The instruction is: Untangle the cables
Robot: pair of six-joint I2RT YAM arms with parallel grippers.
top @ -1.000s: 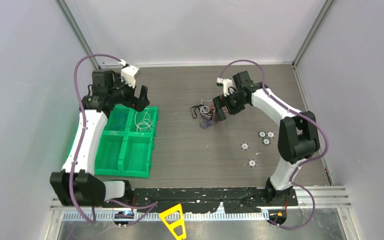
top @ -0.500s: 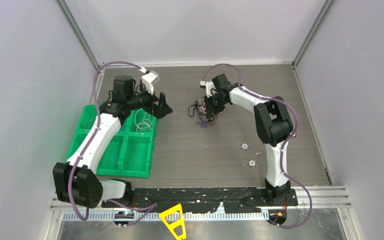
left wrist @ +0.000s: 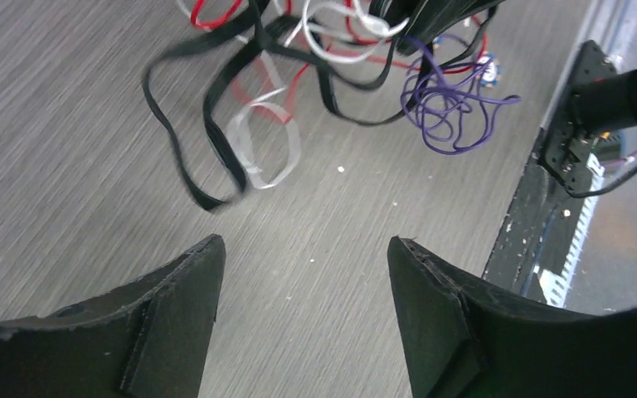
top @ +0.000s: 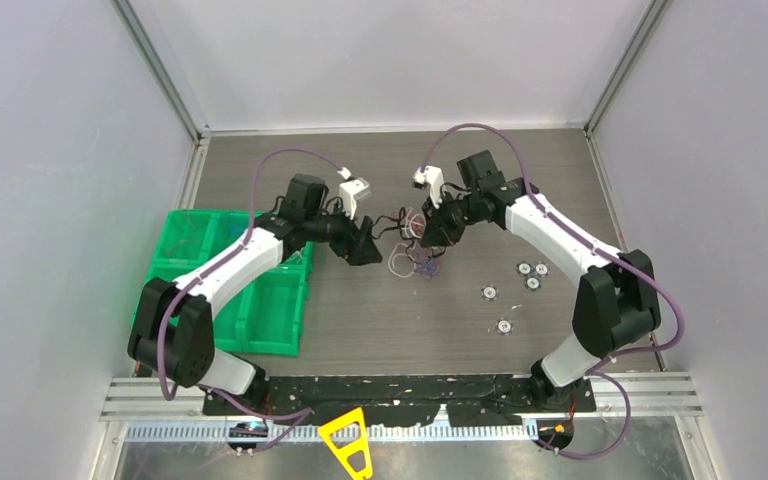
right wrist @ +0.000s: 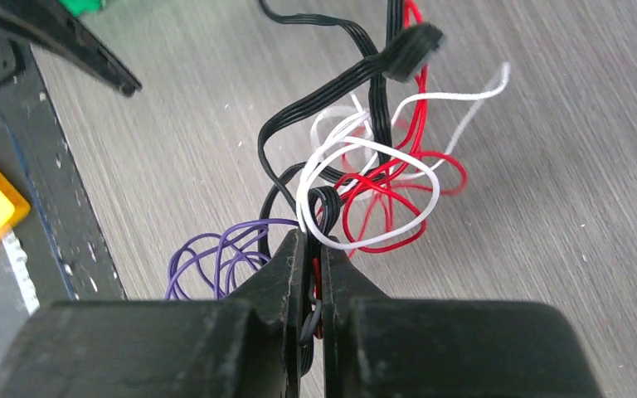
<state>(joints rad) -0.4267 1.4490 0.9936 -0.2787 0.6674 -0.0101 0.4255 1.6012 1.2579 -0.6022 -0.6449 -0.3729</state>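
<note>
Next, my right gripper should lower the black and red cables back toward the base and release them on the bare table below, to the left of the discs.
The cables [top: 415,252] lie in a loose multicoloured tangle at the middle of the table. My right gripper [right wrist: 313,240] is shut on black and red strands of that tangle. White loops [right wrist: 365,170], red loops [right wrist: 394,211] and a black ribbon cable [right wrist: 325,98] spread out beyond its tips, and a purple coil [right wrist: 216,253] hangs to the left. My left gripper [left wrist: 303,249] stands open just left of the tangle, low over bare table, nothing between its fingers. Ahead of it lie black ribbon loops [left wrist: 207,124], a white loop [left wrist: 261,145] and the purple coil [left wrist: 448,112].
A green four-compartment bin [top: 270,310] stands at the left, partly under the left arm. Several small round white-and-black discs [top: 532,276] lie to the right of the tangle. A yellow frame [top: 350,440] sits at the near edge by the black base rail [top: 410,388].
The left arm swung from over the green bin to just left of the tangle. The right gripper closed on the tangle's strands and pulled them slightly toward the near right.
</note>
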